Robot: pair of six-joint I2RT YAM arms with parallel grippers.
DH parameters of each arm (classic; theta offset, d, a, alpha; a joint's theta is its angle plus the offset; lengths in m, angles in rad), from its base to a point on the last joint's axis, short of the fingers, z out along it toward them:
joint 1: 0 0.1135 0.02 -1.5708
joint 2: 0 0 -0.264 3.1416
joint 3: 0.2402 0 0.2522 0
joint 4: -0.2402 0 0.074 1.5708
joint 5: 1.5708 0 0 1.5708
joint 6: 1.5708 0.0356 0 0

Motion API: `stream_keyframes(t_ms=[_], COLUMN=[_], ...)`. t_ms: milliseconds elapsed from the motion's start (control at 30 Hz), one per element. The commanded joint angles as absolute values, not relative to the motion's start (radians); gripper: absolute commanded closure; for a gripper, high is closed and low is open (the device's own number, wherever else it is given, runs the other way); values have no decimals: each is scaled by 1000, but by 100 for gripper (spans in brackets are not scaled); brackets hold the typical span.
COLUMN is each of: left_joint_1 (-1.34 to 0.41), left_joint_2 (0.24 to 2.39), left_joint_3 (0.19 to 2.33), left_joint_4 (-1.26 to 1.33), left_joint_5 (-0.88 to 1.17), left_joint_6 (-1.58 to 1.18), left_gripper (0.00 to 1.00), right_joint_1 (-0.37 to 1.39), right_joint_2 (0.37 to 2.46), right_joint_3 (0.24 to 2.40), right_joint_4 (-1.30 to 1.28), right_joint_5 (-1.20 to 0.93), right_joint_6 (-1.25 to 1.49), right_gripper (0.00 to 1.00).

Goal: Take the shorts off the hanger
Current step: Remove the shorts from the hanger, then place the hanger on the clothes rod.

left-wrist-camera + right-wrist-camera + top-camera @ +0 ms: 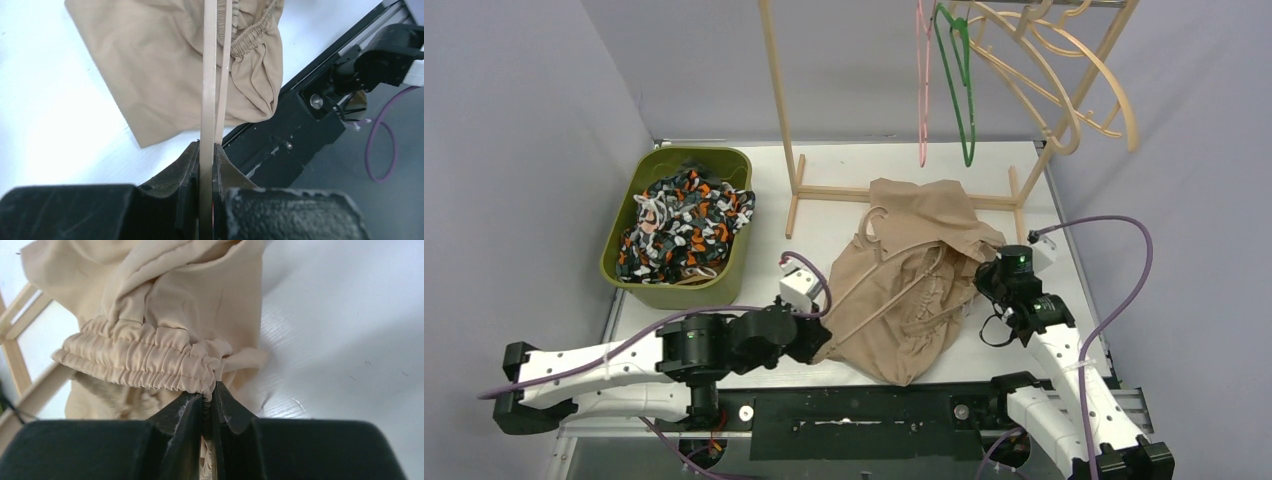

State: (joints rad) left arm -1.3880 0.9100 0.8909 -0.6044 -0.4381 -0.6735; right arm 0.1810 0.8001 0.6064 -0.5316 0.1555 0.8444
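Observation:
The rack is empty between the bin-side post and the pink hanger, so my left gripper needs to move up and outward off the shorts next, to release the hanger there.
Beige shorts (911, 290) lie crumpled on the white table, still threaded on a pale wooden hanger (869, 290). My left gripper (822, 343) is shut on the hanger's bar (207, 100), which runs up from its jaws across the cloth (165, 65). My right gripper (986, 280) is shut on the shorts' gathered waistband (145, 360) at the cloth's right edge; a fold of the band is pinched between the jaws (209, 392). The hanger's hook (874, 222) pokes out at the top of the heap.
A green bin (729, 255) at the left holds camouflage shorts (682, 225). A wooden rack (904, 190) stands at the back with a pink hanger (922, 90), a green hanger (959, 80) and several wooden hangers (1064, 70). A black rail (864, 415) runs along the near edge.

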Motion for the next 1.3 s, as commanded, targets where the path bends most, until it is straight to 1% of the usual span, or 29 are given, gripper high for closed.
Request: stream_keyframes(t_ms=[0,200,400,467,500,533,567,600,633,700,867,933,1067,1267], left_joint_1=[-1386,-1385,-1385,-1386,-1385,-1385,-1386,-1385,-1385,-1385,-1375,-1358,-1277,-1089], left_joint_2=[766,658,648,659,670,684,701,720,740,785,877,904,966,1043], left_joint_3=[899,934,1007,1019,1023,1028,1032,1037,1042,1049,1057,1069,1121,1198], left_joint_4=[-680,-757,-845,-815,-791,-767,-736,-718,-703,-667,-530,-481,-439,-400], left_joint_5=[-526,-593,-689,-714,-724,-732,-739,-748,-763,-801,-925,-933,-842,-650], left_joint_6=[-766,-787,-778,-747,-720,-699,-679,-660,-644,-617,-566,-527,-447,-363], left_gripper=[100,100,100,100,100,100,100,100,100,100,100,100,100,100], right_joint_1=[158,150,151,150,150,150,150,150,150,150,151,150,151,150], right_joint_2=[803,823,837,829,822,815,806,799,793,778,731,706,656,594], right_joint_3=[556,516,500,492,490,487,487,490,495,509,532,539,543,556], right_joint_4=[-517,-478,-477,-477,-475,-472,-472,-474,-481,-497,-539,-560,-585,-616], right_joint_5=[158,38,-56,-80,-94,-111,-128,-142,-150,-165,-167,-152,-124,-93], right_joint_6=[880,905,923,935,941,947,951,952,955,953,964,977,969,963], right_gripper=[92,89,75,68,63,51,43,38,34,30,28,28,29,28])
